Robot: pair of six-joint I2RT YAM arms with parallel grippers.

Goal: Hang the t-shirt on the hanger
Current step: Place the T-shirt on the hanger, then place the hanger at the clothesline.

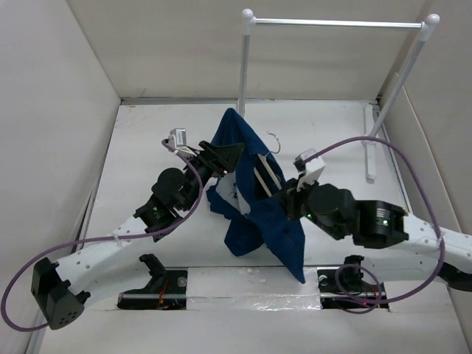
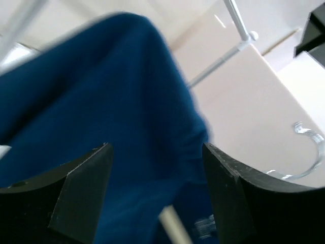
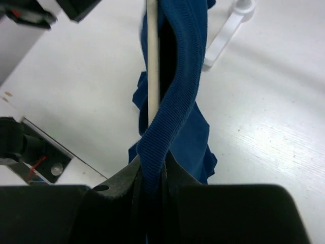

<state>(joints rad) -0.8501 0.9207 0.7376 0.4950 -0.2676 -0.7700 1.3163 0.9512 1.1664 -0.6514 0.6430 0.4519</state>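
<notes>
The hanger's hook is bare, so my right gripper should move the shirt up, outward and to the right in the top view to the silver bar, and then let it go.
The dark blue t-shirt [image 1: 258, 214] hangs bunched in mid-air at the table's centre, draped over the pale wooden hanger [image 1: 266, 174], whose wire hook [image 1: 276, 140] sticks out behind. My right gripper [image 1: 284, 193] is shut on the shirt's ribbed collar [image 3: 175, 91], with a hanger bar [image 3: 151, 66] right beside it. My left gripper [image 1: 232, 153] is at the shirt's upper left. Its jaws stand wide apart in the left wrist view [image 2: 157, 147], with blue fabric [image 2: 117, 112] and a hanger bar [image 2: 175, 226] between and beyond them. The hook also shows there [image 2: 311, 152].
A tall white rack with a silver bar [image 1: 335, 23] stands at the back, its right foot [image 1: 371, 147] on the table behind my right arm. White walls enclose the white table [image 1: 140, 140] on the left, back and right.
</notes>
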